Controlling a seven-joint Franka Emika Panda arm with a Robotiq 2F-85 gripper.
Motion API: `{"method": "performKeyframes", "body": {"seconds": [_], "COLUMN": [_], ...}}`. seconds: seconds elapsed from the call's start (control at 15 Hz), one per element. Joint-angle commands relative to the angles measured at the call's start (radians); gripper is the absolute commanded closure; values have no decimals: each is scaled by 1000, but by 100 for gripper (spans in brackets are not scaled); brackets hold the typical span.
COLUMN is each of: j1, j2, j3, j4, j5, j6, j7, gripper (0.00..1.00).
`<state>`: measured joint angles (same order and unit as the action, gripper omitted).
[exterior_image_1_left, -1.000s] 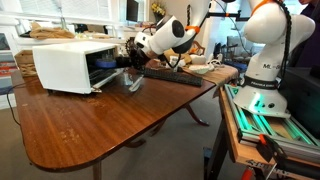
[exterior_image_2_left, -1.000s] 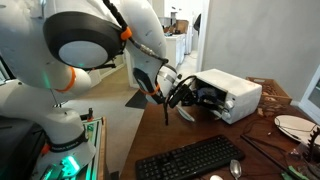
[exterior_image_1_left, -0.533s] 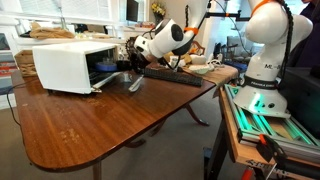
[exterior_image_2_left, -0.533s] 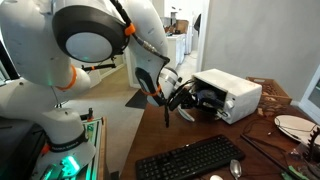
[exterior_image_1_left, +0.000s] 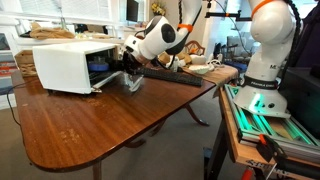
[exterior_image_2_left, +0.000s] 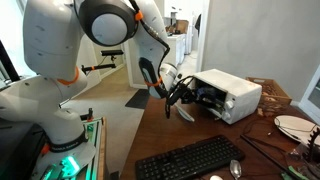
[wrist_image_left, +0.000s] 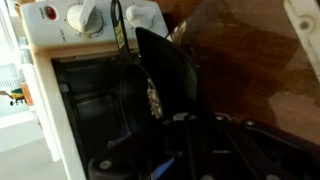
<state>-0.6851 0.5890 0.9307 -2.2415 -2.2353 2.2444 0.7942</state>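
The robot's gripper has the oven's open cavity (exterior_image_1_left: 100, 63) (wrist_image_left: 95, 110) outward and to its left in the wrist view, so it will next move away from the knobs into it and let go.
A white toaster oven (exterior_image_1_left: 62, 66) stands on the wooden table (exterior_image_1_left: 110, 125) with its door (exterior_image_1_left: 134, 84) folded down onto the tabletop. It shows in both exterior views (exterior_image_2_left: 234, 92). My gripper (exterior_image_1_left: 127, 63) is at the oven's open front, right at the dark cavity (exterior_image_2_left: 189, 96). In the wrist view the oven's white panel with knobs (wrist_image_left: 84, 16) is at the top and the dark cavity (wrist_image_left: 95, 110) fills the left. My gripper's fingers (wrist_image_left: 190, 125) are dark against it, and I cannot make out whether they hold anything.
A black keyboard (exterior_image_1_left: 176, 76) lies on the table behind the arm, also seen near the table edge (exterior_image_2_left: 190, 160) with a spoon (exterior_image_2_left: 234, 168) beside it. A plate (exterior_image_2_left: 293, 125) sits past the oven. The robot base (exterior_image_1_left: 262, 85) stands beside the table.
The arm has swung and the gripper has moved closer to the oven's open front, a little lower. The oven and door have not moved.
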Motion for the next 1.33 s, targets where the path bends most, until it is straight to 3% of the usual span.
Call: {"method": "performKeyframes", "body": {"seconds": [0.0,0.27,0.53,0.87,1.27], "j1": [214,443,596,669,690], "j2": [-96,-115,-97,-80,-53], "j3": [-154,-349,-525,-636,-673], "j4": [42,105,187,256,322], "j5": [105,199,231,169,180], "j6": [-1,-2,38,131,261], "j7": [85,109,95,84,30], "gripper": [98,98,98,98,98]}}
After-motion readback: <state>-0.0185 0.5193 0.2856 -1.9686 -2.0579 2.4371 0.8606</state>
